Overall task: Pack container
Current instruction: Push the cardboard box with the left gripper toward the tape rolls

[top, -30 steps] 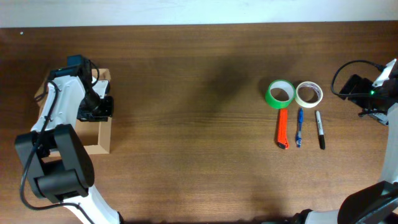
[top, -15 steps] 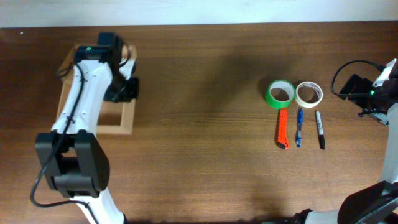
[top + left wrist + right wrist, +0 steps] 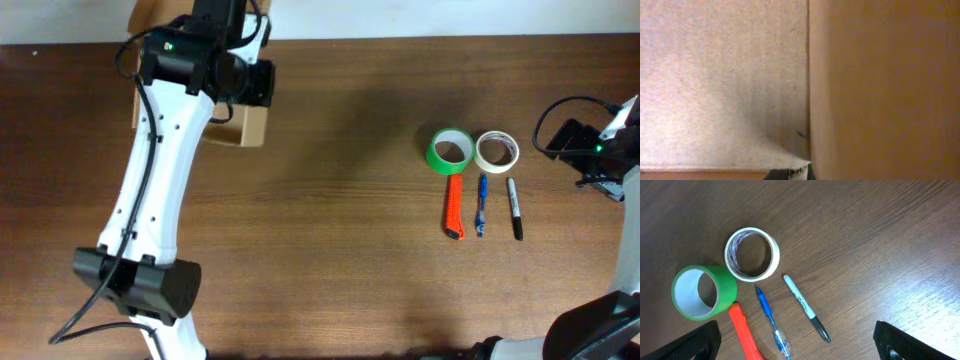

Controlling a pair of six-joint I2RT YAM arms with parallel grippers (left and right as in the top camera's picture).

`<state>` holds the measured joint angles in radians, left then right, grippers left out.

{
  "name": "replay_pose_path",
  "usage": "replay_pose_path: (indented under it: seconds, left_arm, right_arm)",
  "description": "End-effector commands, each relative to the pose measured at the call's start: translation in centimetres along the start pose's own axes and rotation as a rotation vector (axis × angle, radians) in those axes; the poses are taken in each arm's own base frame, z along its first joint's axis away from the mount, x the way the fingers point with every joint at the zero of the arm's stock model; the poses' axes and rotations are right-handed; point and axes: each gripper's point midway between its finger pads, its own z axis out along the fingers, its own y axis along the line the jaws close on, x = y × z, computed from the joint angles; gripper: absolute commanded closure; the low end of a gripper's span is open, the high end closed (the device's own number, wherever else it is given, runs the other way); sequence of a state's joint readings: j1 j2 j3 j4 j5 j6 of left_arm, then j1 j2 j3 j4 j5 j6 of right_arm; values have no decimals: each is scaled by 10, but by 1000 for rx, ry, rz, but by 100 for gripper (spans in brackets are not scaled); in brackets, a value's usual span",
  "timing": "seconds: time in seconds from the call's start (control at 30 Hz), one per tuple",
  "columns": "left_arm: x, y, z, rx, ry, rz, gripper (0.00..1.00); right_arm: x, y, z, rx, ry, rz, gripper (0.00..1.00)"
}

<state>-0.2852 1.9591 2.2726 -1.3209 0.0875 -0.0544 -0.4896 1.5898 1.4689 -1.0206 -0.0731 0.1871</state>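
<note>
The left gripper swings the container (image 3: pixel 250 125) toward the loose items next and frees it on the tabletop (image 3: pixel 378 150) beside the green tape roll, since the items lie far from it.
The tan cardboard container (image 3: pixel 250 125) is at the table's far left, mostly hidden under my left arm, part of it reaching past the back edge. My left gripper (image 3: pixel 246 84) is on it. In the left wrist view, cardboard (image 3: pixel 720 75) fills the frame at very close range. My right gripper (image 3: pixel 800 347) is open and empty, hovering at the right edge of the table (image 3: pixel 585 150) to the right of the loose items.
A green tape roll (image 3: pixel 451 151) (image 3: pixel 702 291) and a white tape roll (image 3: pixel 496 151) (image 3: pixel 751 254) lie side by side at right. Below them lie an orange cutter (image 3: pixel 455 206), a blue pen (image 3: pixel 481 205) and a black marker (image 3: pixel 514 208).
My left arm has swung from the left edge up and to the right toward the table's back edge, and the container has moved with it. The right arm has not moved.
</note>
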Motion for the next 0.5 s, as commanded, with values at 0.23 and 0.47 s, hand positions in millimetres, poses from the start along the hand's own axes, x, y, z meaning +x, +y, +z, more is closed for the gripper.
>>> replay_pose_path:
  seconds: [0.23, 0.47]
  left_arm:
    - [17, -105, 18, 150, 58, 164, 99]
    - [62, -173, 61, 119, 184, 343, 99]
  right_arm:
    - [-2, 3, -5, -13, 1, 15, 1]
    - [0, 2, -5, -11, 10, 15, 1]
